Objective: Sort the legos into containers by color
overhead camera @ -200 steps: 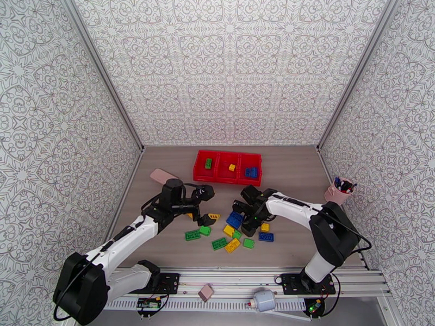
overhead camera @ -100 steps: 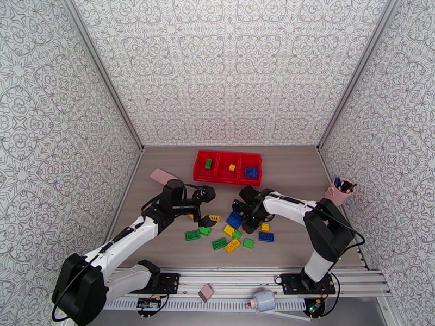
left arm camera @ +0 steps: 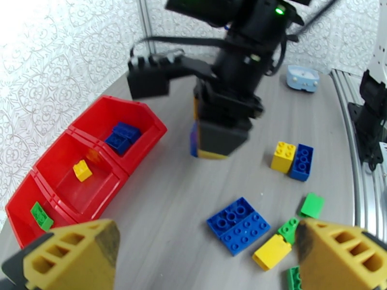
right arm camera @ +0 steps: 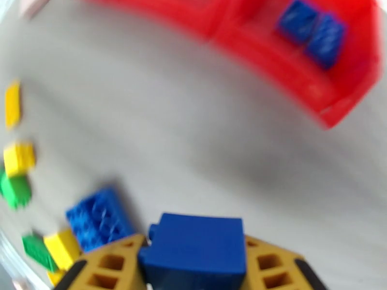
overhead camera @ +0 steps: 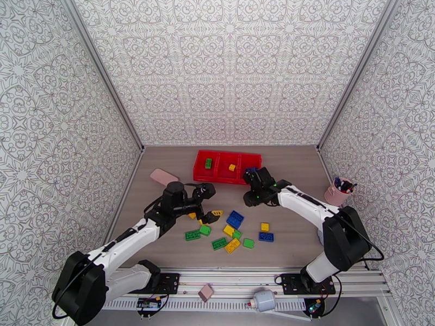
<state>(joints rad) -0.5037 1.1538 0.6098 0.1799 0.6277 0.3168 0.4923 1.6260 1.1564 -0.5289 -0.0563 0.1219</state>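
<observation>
My right gripper will next move outward over the part of the container that holds blue bricks. It will let go of the small brick, which is blue like those.
The red three-part container (overhead camera: 202,170) stands at the back, with a green brick (overhead camera: 208,163) in its left part, a yellow one (overhead camera: 232,167) in the middle and blue ones (overhead camera: 250,171) on the right. My right gripper (overhead camera: 252,198) hangs just in front of the right part, shut on a small blue brick (right arm camera: 196,250). My left gripper (overhead camera: 209,214) is open and empty, low over the left side of the pile; its yellow fingers (left arm camera: 72,252) frame the large blue brick (left arm camera: 238,224).
Loose green, yellow and blue bricks lie mid-table, among them a green one (overhead camera: 192,234), a yellow one (overhead camera: 232,245) and a blue one (overhead camera: 266,236). A pink pad (overhead camera: 163,176) lies at the left, and a pink pen cup (overhead camera: 338,192) stands at the right edge.
The right gripper rose from the pile with a blue brick and swung back toward the container's right part. The left gripper shifted slightly and stays open.
</observation>
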